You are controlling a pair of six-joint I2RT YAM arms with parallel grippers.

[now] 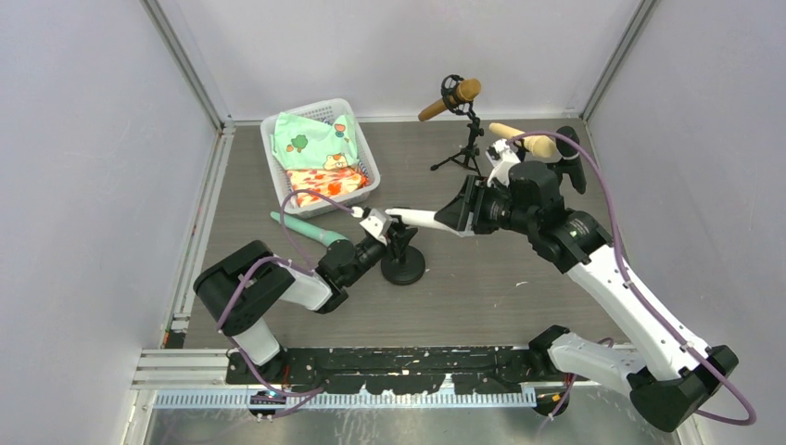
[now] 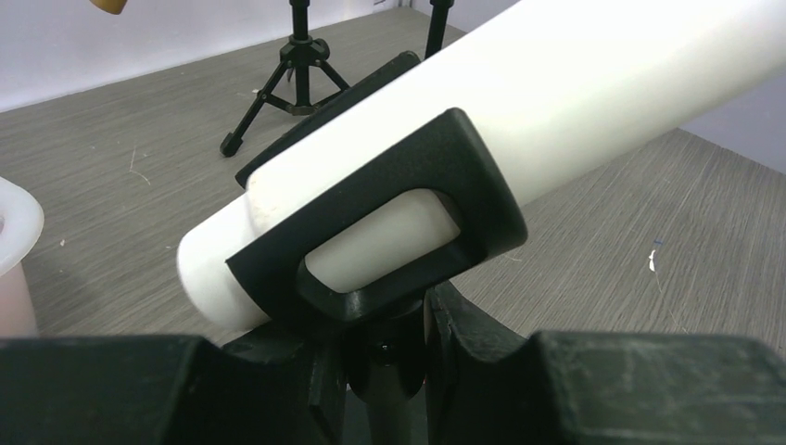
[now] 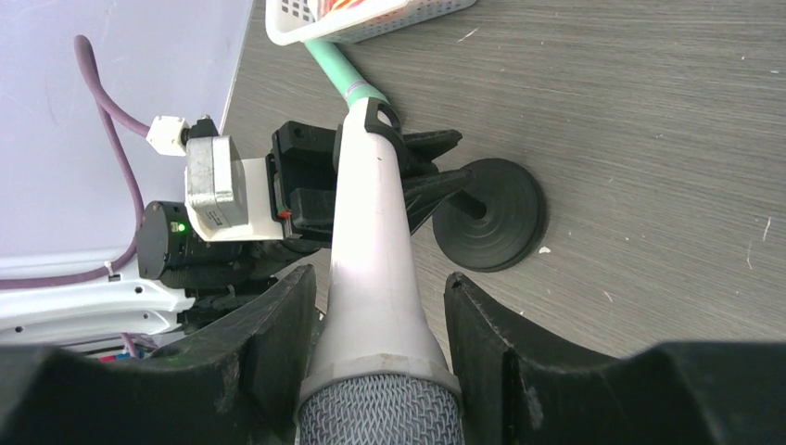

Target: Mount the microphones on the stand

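Observation:
The stand goes outward in my left gripper next. It is released on the tabletop by the tripod's feet, beside the mounted microphones, since that tabletop is bare.
A white microphone lies nearly level between my two grippers. My right gripper is shut on its mesh head end. Its handle passes through the black clip of a stand with a round black base. My left gripper is shut on that stand's post just below the clip. In the right wrist view the handle tip sits in the clip above the base. A green microphone lies on the table to the left.
A tripod stand at the back holds a gold microphone. A beige microphone sits behind my right wrist. A white basket with patterned cloths stands at the back left. Grey walls close in both sides.

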